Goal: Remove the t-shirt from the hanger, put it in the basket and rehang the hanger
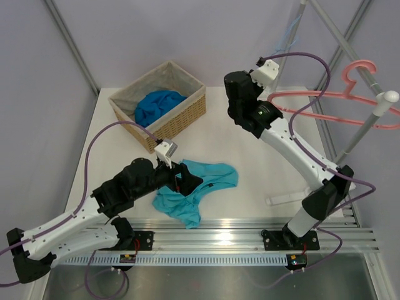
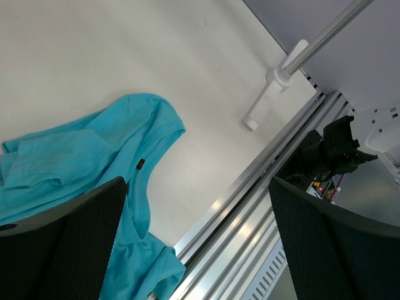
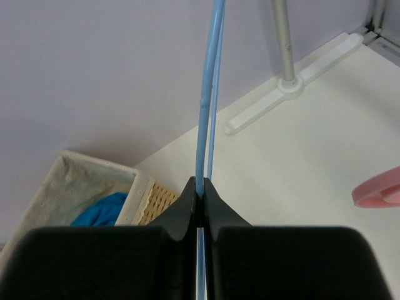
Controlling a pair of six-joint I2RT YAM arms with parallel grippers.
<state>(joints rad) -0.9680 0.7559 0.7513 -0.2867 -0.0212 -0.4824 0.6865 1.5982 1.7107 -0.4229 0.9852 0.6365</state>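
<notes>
The hanger is bare. My right gripper should move outward to the rack pole, which lies to its right in the top view, and let go of the hanger there.
The teal t-shirt (image 1: 212,175) lies crumpled on the table near the front edge, off the hanger. It also shows in the left wrist view (image 2: 81,150), collar label visible. My left gripper (image 1: 187,177) hovers well above it, jaws wide open and empty (image 2: 197,206). My right gripper (image 3: 200,187) is shut on the thin light-blue wire hanger (image 3: 206,94). It holds the hanger bare and high over the back right of the table; the wire shows faintly in the top view (image 1: 289,31).
A wicker basket (image 1: 187,106) at the back left holds a darker blue cloth (image 1: 159,105). A pink plastic hanger (image 1: 337,97) hangs on the rack pole (image 1: 369,122) at the right; the rack's foot (image 1: 287,199) rests on the table. An aluminium rail (image 1: 237,228) runs along the front edge.
</notes>
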